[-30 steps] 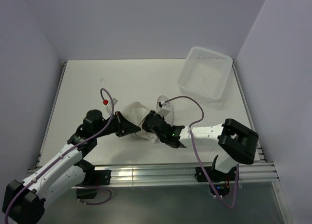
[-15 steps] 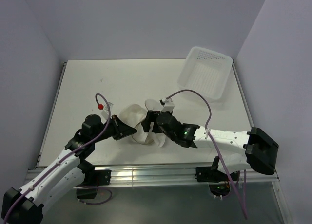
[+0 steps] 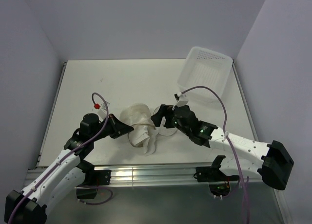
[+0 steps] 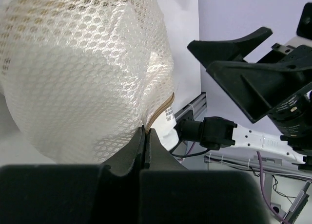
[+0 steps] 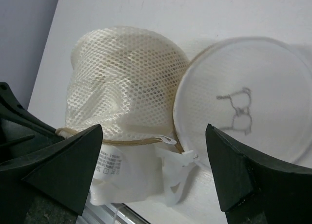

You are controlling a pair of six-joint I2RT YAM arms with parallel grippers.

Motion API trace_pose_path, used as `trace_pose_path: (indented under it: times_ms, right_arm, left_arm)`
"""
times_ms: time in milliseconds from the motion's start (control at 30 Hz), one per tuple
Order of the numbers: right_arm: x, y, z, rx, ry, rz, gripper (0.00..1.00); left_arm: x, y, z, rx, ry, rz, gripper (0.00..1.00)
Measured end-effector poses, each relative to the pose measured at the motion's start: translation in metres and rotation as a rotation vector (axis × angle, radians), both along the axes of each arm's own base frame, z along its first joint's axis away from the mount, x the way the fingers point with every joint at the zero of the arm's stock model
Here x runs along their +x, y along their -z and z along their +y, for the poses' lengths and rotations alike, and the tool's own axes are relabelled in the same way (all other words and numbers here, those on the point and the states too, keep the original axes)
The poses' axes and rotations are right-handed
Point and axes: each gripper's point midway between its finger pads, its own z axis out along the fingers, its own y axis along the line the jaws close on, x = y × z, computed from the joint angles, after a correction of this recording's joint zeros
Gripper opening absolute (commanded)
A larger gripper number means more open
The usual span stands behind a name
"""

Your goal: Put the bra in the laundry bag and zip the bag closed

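Observation:
The lid's outer edge (image 3: 175, 133) (image 5: 306, 147) is below my right gripper, to the right in the top view, clear of the bra. My right gripper should go down that way onto the edge next.
The laundry bag (image 3: 138, 118), a whitish mesh pouch with a brownish rim, lies near the table's front middle. Its round lid (image 5: 243, 112), which carries a small black mark, hangs open to the right. White bra fabric (image 5: 127, 185) with a printed label and loose straps spills out of the mouth toward the near edge (image 3: 145, 140). My left gripper (image 4: 146, 133) is shut on the bag's brownish rim at its left side (image 3: 127, 128). My right gripper (image 5: 154, 131) is wide open just short of the bag's mouth and lid (image 3: 157, 116), with nothing between its fingers.
A white rectangular plastic tray (image 3: 204, 73) sits tilted at the back right corner. The table's metal front rail (image 3: 146, 174) runs just below the bag. Purple cables loop over both arms.
My right gripper has opened wide and backed off slightly to the right of the bag. The lid now lies flat beside the mouth. The left gripper keeps its hold on the rim.

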Motion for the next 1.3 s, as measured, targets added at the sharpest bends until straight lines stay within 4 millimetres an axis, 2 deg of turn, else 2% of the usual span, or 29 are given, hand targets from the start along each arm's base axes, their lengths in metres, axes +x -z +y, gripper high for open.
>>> trace_pose_path:
  times_ms: [67, 133, 267, 367, 467, 500, 667, 800, 833, 900, 933, 1000, 1033, 1067, 1200, 1300]
  right_arm:
    - [-0.001, 0.004, -0.003, 0.006, -0.006, 0.005, 0.91]
    - [-0.004, 0.017, -0.008, -0.005, -0.006, 0.026, 0.9]
    - [-0.003, 0.063, -0.039, -0.039, 0.062, 0.107, 0.91]
    - [-0.012, 0.102, -0.068, -0.055, 0.14, 0.185, 0.93]
    - [-0.018, 0.129, -0.094, -0.077, 0.214, 0.231, 0.93]
    - [-0.017, 0.134, -0.101, -0.085, 0.238, 0.238, 0.93]
    - [-0.002, 0.126, -0.114, -0.046, 0.308, 0.202, 0.91]
    - [-0.006, 0.137, -0.116, -0.044, 0.301, 0.215, 0.81]
    - [-0.005, 0.137, -0.113, -0.033, 0.289, 0.211, 0.76]
    - [-0.004, 0.139, -0.106, -0.021, 0.264, 0.215, 0.73]
    - [-0.002, 0.138, -0.101, -0.006, 0.245, 0.215, 0.59]
    - [-0.003, 0.142, -0.093, 0.008, 0.21, 0.227, 0.38]
    - [-0.004, 0.145, -0.09, 0.015, 0.2, 0.238, 0.07]
    - [-0.005, 0.146, -0.088, 0.019, 0.189, 0.243, 0.0]
    - [-0.018, 0.149, -0.086, 0.054, 0.161, 0.27, 0.0]
    - [-0.027, 0.128, -0.084, 0.063, 0.133, 0.227, 0.0]
  left_arm:
    - [0.001, 0.0, 0.001, -0.001, -0.005, 0.0, 0.0]
    - [0.002, 0.0, 0.002, -0.002, -0.008, 0.0, 0.0]
    - [0.002, -0.002, 0.002, -0.004, -0.007, -0.002, 0.0]
    - [0.003, -0.007, 0.001, -0.009, -0.006, -0.012, 0.0]
    - [0.003, -0.011, 0.001, -0.013, -0.004, -0.018, 0.0]
    - [0.003, -0.012, 0.001, -0.012, -0.003, -0.021, 0.0]
    - [0.004, -0.016, 0.002, -0.004, -0.006, -0.023, 0.0]
    - [0.005, -0.017, 0.002, -0.007, -0.003, -0.022, 0.0]
    - [0.004, -0.017, 0.001, -0.008, 0.0, -0.02, 0.0]
    - [0.004, -0.017, 0.001, -0.009, 0.005, -0.018, 0.0]
    - [0.004, -0.016, 0.001, -0.009, 0.005, -0.017, 0.0]
    - [0.004, -0.017, 0.001, -0.009, 0.005, -0.017, 0.0]
    - [0.004, -0.017, 0.001, -0.008, 0.004, -0.017, 0.0]
    - [0.004, -0.017, 0.001, -0.008, 0.004, -0.017, 0.0]
    - [0.006, -0.022, 0.002, 0.003, 0.001, -0.026, 0.0]
    - [0.011, -0.03, 0.005, 0.036, -0.017, -0.041, 0.0]
